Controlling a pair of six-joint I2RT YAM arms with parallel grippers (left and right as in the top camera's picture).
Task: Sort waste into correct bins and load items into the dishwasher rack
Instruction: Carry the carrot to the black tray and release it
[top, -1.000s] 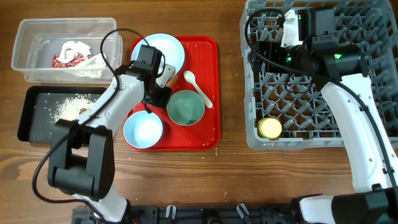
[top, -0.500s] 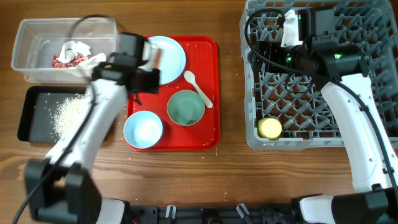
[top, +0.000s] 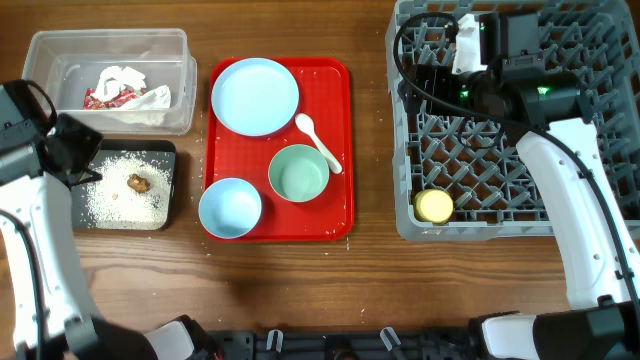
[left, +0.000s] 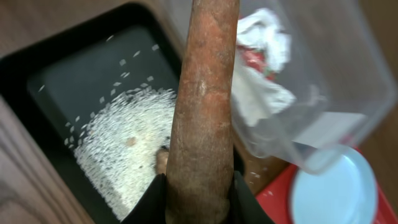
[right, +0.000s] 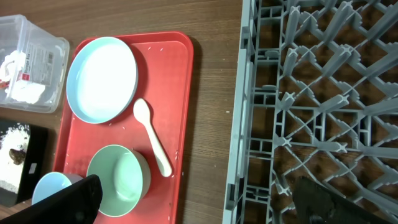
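The left gripper lowers next and releases the orange carrot-like piece (left: 205, 112) among the other food scraps, as the rice (left: 115, 150) beside the brown lump lies below it.
My left gripper (top: 72, 150) (left: 198, 199) is shut on the orange carrot-like piece (left: 205, 112) and holds it above the black tray (top: 160, 224) (left: 37, 74). White rice grains (top: 115, 195) (left: 130, 143) and a small brown lump (top: 137, 182) lie in that tray. The clear tub (top: 110, 42) holds crumpled white paper (top: 125, 80) and red wrapper scraps (top: 100, 96). The pale blue plate (top: 255, 95), white spoon (top: 318, 142), green bowl (top: 298, 172) and blue bowl (top: 230, 208) sit on the red tray (top: 340, 205). My right gripper (top: 430, 85) (right: 199, 186) is open and empty over the grey rack (top: 480, 195).
A yellow cup (top: 434, 206) stands in the rack's front left corner. The rack's upright pegs (right: 323, 74) fill the right side. Bare wooden table (top: 370, 150) separates the red tray from the rack.
My left arm swung left from the red tray to over the black tray, carrying the carrot-like piece. The right arm has not moved.
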